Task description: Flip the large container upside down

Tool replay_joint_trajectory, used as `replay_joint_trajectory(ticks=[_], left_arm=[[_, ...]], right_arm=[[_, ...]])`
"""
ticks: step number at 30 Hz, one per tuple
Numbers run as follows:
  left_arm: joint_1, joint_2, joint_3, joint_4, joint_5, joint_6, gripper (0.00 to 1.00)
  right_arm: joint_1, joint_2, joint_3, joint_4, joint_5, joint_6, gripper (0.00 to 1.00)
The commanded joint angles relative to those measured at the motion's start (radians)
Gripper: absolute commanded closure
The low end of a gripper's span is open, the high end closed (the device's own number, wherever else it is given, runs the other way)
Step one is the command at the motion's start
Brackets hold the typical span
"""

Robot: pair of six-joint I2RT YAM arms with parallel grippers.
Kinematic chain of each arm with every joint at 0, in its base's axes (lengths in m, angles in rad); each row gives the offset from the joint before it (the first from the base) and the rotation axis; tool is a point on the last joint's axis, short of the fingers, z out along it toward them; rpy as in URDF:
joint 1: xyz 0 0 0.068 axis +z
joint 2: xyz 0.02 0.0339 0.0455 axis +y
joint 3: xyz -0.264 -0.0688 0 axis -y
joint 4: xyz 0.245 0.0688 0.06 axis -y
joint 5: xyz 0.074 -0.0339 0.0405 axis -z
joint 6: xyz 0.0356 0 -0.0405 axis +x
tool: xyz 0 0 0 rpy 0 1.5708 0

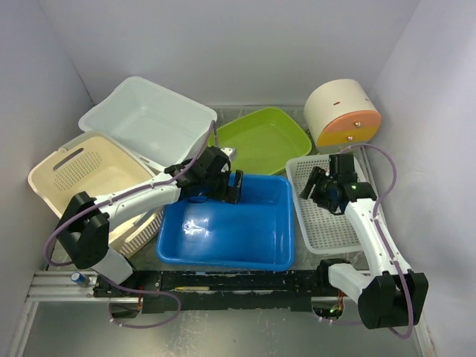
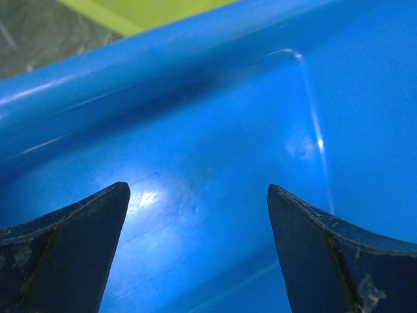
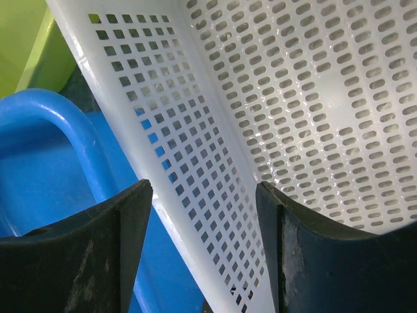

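My right gripper lowers to the left in the top view next, fingers already open, since the tray's rim beside the tub runs below it on that side.
The large container is a blue rectangular tub (image 1: pixel 223 238) standing upright with its mouth up in the middle of the table. My left gripper (image 1: pixel 227 186) hangs open at the tub's far wall, just inside the rim. In the left wrist view the fingers (image 2: pixel 78 241) stand wide apart in front of the blue inner wall (image 2: pixel 208 130), touching nothing. My right gripper (image 1: pixel 316 187) is open over the left wall of the white perforated tray (image 1: pixel 327 223). The right wrist view shows that wall (image 3: pixel 195 163) passing loosely between the jaws, with the tub's rim (image 3: pixel 78 130) to the left.
A lime green tray (image 1: pixel 264 137) lies behind the tub. A white bin (image 1: pixel 149 119) and a cream slotted basket (image 1: pixel 89 171) crowd the left side. A round cream and orange container (image 1: pixel 341 111) sits at the back right. Enclosure walls close in on both sides.
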Motion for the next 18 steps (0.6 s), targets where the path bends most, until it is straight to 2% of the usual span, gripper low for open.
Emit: replay_joint_trajectory(ticks=[1, 7, 14, 18], left_arm=[[0.021, -0.002, -0.021, -0.103, -0.079, 0.001, 0.02], [0.023, -0.01, -0.078, -0.172, -0.08, -0.045, 0.03], [0.023, -0.112, -0.226, -0.235, -0.076, -0.098, 0.03], [0.023, -0.164, -0.246, -0.234, -0.06, -0.109, 0.03]], right_arm=[[0.026, 0.025, -0.005, 0.037, 0.03, 0.004, 0.35], [0.116, 0.072, -0.007, 0.037, 0.059, 0.021, 0.37], [0.229, 0.129, 0.006, 0.002, 0.145, 0.058, 0.38], [0.239, 0.155, 0.011, -0.002, 0.214, 0.078, 0.41]])
